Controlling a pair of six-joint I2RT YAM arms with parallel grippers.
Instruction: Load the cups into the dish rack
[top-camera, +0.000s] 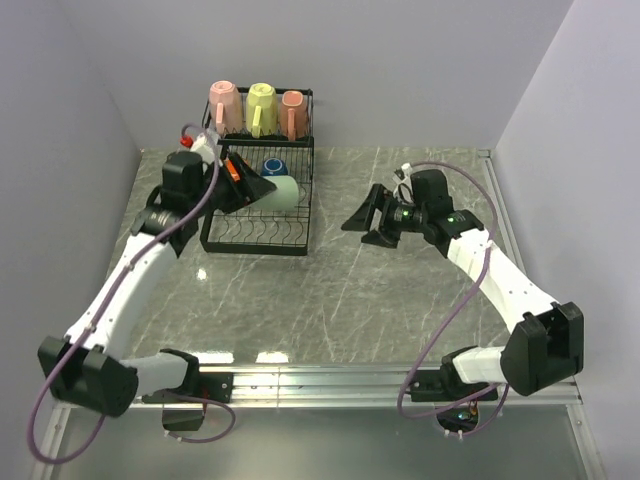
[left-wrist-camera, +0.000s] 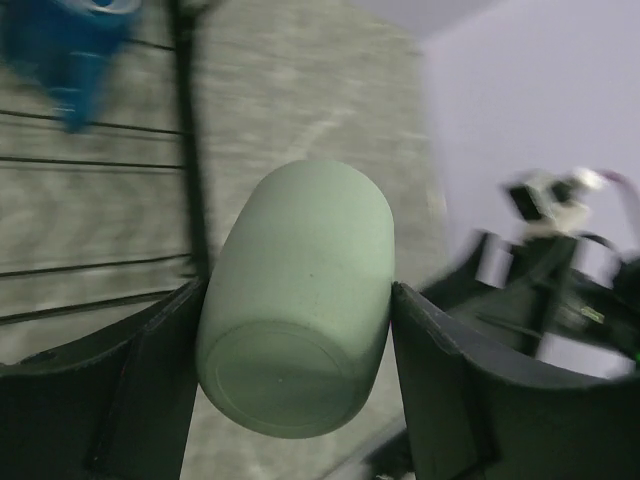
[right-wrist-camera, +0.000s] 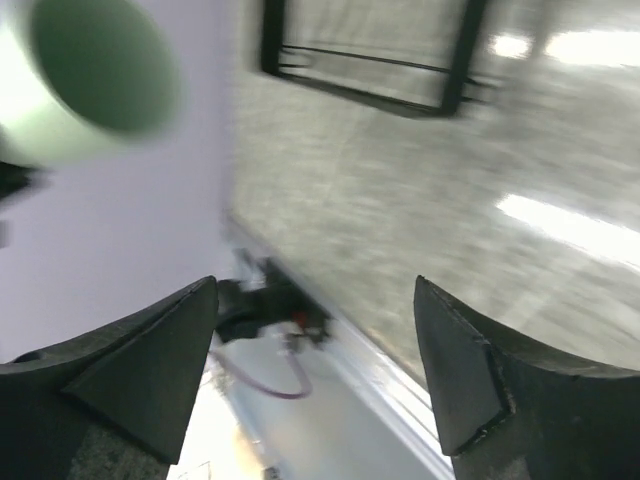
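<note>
I should next tilt the green cup (top-camera: 284, 192) in my left gripper so its opening faces down. Then I should lower it onto the empty near corner of the lower tray, left in the overhead view.
My left gripper (top-camera: 262, 190) is shut on the handleless pale green cup (top-camera: 284, 192), held on its side over the right part of the black wire dish rack (top-camera: 256, 240). In the left wrist view the green cup (left-wrist-camera: 300, 300) sits base-first between both fingers. A blue cup (top-camera: 275, 167) lies in the lower tray, also in the left wrist view (left-wrist-camera: 75, 40). A pink cup (top-camera: 224, 104), a pale yellow cup (top-camera: 262, 107) and an orange cup (top-camera: 293, 112) stand inverted on the upper basket. My right gripper (top-camera: 360, 222) is open and empty, right of the rack. The green cup's mouth shows in the right wrist view (right-wrist-camera: 95, 75).
The grey marble-pattern table (top-camera: 350, 290) runs between purple walls. The rack's corner shows in the right wrist view (right-wrist-camera: 400, 70). A metal rail (top-camera: 330, 385) carries the arm bases at the near edge.
</note>
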